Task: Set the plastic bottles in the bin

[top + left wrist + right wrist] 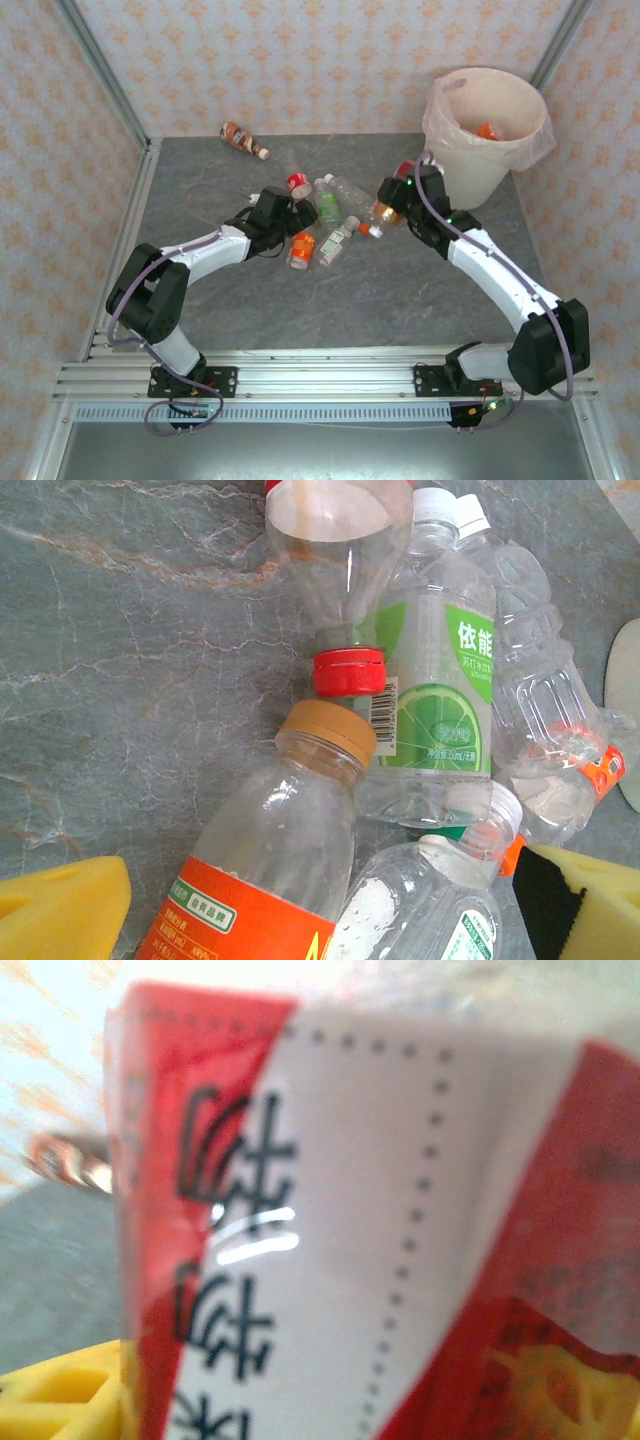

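I will next lift my right gripper outward past the bin's rim and over the bin's opening [489, 106] to release the red-and-white-label bottle [386, 211], because the bottle is still hanging outside the bin.
My left gripper [287, 228] [320, 912] is open, its yellow pads [60, 905] spread wide over the bottle pile. Between them lie an orange-label bottle [270, 870] [301, 248] with a tan cap and a small clear bottle [430, 900]. Beyond are a green-label bottle [440, 710] [327, 203], a red-cap bottle [335, 550] [298, 183] and a clear ribbed bottle [540, 710] [352, 190]. My right gripper [393, 200] is shut on a red-and-white-label bottle [350, 1220] [386, 211], held above the table left of the bin [480, 170]. One orange bottle lies inside the bin.
A brown bottle [243, 140] lies alone by the back wall at far left. Metal frame posts stand at the back corners. The bin's pink bag hangs over its rim at the far right.
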